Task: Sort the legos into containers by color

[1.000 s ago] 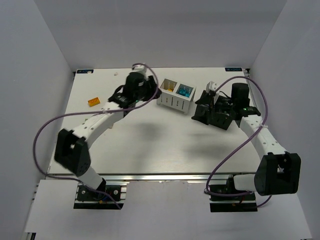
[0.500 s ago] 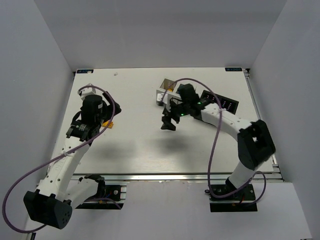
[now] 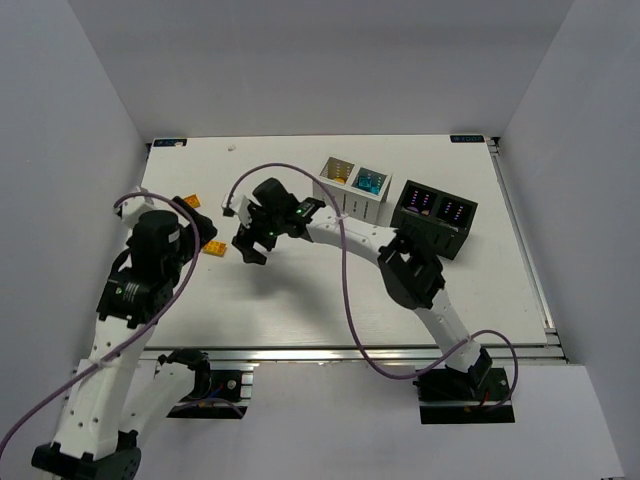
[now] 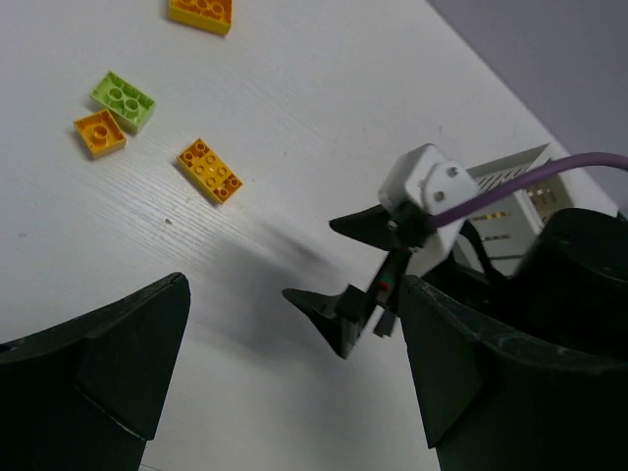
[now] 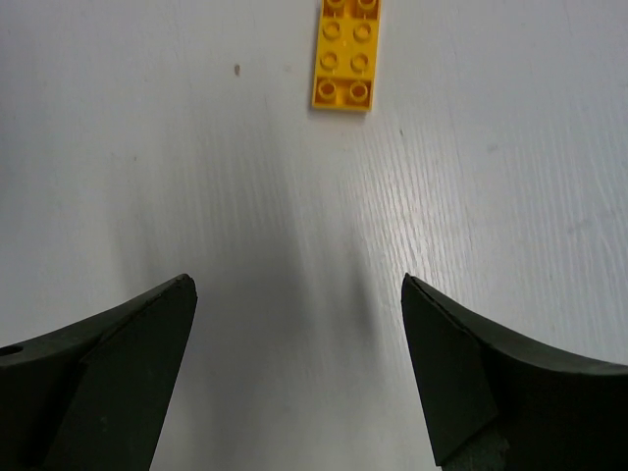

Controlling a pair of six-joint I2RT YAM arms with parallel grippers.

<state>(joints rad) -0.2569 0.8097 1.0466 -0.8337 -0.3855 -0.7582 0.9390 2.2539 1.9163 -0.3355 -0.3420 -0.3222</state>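
Observation:
The orange brick is below my right gripper and to its left in the top view, so my right gripper will next move down and over the orange brick's closer end (image 3: 221, 249) (image 5: 342, 92).
Several legos lie at the table's left: an orange brick (image 3: 213, 248) (image 4: 209, 170) (image 5: 344, 54), a lime green brick (image 4: 123, 98) touching a small orange one (image 4: 98, 132), and another orange brick (image 3: 190, 202) (image 4: 201, 10). My left gripper (image 3: 192, 226) (image 4: 292, 285) hovers open and empty near them. My right gripper (image 3: 248, 248) (image 5: 296, 280) (image 4: 339, 294) reaches across from the right. It is open and empty, just short of the first orange brick. The white container (image 3: 350, 192) (image 4: 515, 191) holds orange and cyan pieces. The black container (image 3: 436, 218) shows purple inside.
The right arm (image 3: 340, 228) stretches across the middle of the table in front of the white container, its purple cable (image 3: 345, 290) looping over the near side. The table's left edge (image 3: 135, 230) lies close to the loose bricks.
The left gripper has left the white container, swung back to the left side and opened. The right arm has swept from the black container across to the left of the table.

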